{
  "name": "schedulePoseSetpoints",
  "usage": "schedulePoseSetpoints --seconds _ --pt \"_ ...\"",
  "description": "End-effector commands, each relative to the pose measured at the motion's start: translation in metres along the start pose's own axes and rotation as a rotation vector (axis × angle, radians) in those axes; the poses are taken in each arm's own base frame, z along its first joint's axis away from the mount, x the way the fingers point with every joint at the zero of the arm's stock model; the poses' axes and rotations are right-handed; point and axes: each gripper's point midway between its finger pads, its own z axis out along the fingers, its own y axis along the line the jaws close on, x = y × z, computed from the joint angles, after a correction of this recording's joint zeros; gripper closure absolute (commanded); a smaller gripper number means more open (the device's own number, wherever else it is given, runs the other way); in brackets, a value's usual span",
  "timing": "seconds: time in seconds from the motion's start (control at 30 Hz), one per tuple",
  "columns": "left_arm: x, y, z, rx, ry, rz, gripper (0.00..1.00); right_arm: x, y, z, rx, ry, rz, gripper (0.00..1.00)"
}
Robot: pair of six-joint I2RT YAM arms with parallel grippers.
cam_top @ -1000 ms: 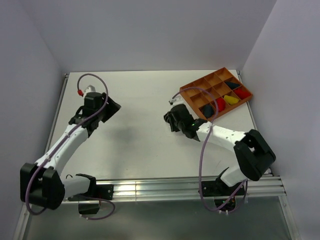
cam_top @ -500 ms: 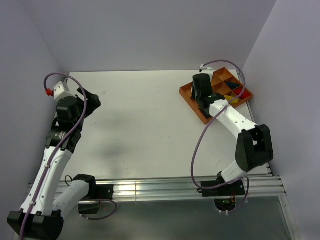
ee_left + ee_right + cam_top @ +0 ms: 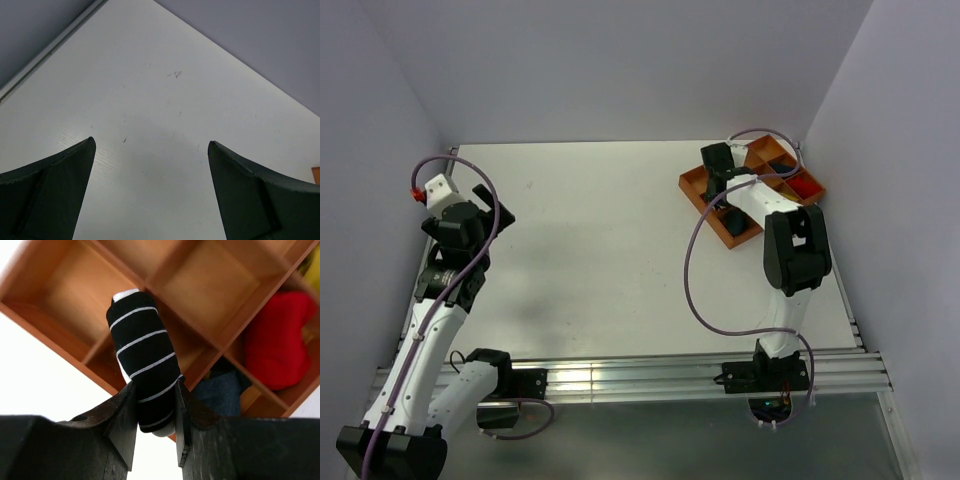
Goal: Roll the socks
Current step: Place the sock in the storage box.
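The striped sock (image 3: 142, 352) should go down next into the empty section of the tray beside the navy sock, and my right gripper should release it there, because that section is just below the gripper.
My right gripper (image 3: 154, 390) is shut on a rolled black-and-white striped sock (image 3: 142, 352) and holds it above the near-left compartments of the orange divided tray (image 3: 210, 285). A red sock (image 3: 275, 347) and a dark navy sock (image 3: 222, 390) lie in tray compartments to the right. From above, the right gripper (image 3: 713, 185) hangs over the tray's (image 3: 692, 190) left end and hides the striped sock; the red sock (image 3: 807, 185) shows at the tray's right. My left gripper (image 3: 150, 145) is open and empty above bare table, at the left side (image 3: 492, 216).
A yellow bundle (image 3: 312, 270) sits in a far tray compartment. A dark bundle (image 3: 735, 222) lies in the tray's near corner. Grey walls close in the table on the left, back and right. A rail runs along the table's left edge (image 3: 45, 50).
My right arm has swung from the table's middle out to the tray, carrying the striped sock. My left arm has pulled back to the left side of the table.
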Motion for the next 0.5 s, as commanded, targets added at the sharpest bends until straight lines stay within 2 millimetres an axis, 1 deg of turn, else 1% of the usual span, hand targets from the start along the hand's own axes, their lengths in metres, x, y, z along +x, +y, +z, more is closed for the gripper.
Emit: schedulePoseSetpoints --seconds 0.0,0.07,0.1,0.13,0.3,0.4,0.47 --pt "-0.006 0.006 0.0 -0.031 -0.041 0.028 0.01 -0.007 -0.002 0.001 0.026 0.008 0.058 1.0" --pt "-0.005 0.007 0.001 -0.036 -0.04 0.034 0.01 0.004 -0.001 0.005 0.022 0.035 0.06 1.0" --pt "-0.004 0.007 0.001 -0.036 -0.037 0.036 0.0 0.005 0.0 0.007 0.012 0.036 0.07 1.0" --pt "-0.003 0.006 0.001 -0.034 -0.035 0.038 0.01 0.009 0.002 0.011 0.008 0.051 0.07 1.0" --pt "-0.001 0.006 0.001 -0.036 -0.034 0.047 0.01 0.014 0.008 0.025 -0.017 0.089 0.084 1.0" --pt "0.001 0.006 0.001 -0.035 -0.031 0.049 0.0 0.019 0.007 0.034 -0.023 0.113 0.102 1.0" --pt "0.002 0.006 0.001 -0.035 -0.028 0.049 0.01 0.019 0.006 0.039 -0.033 0.121 0.125 1.0"
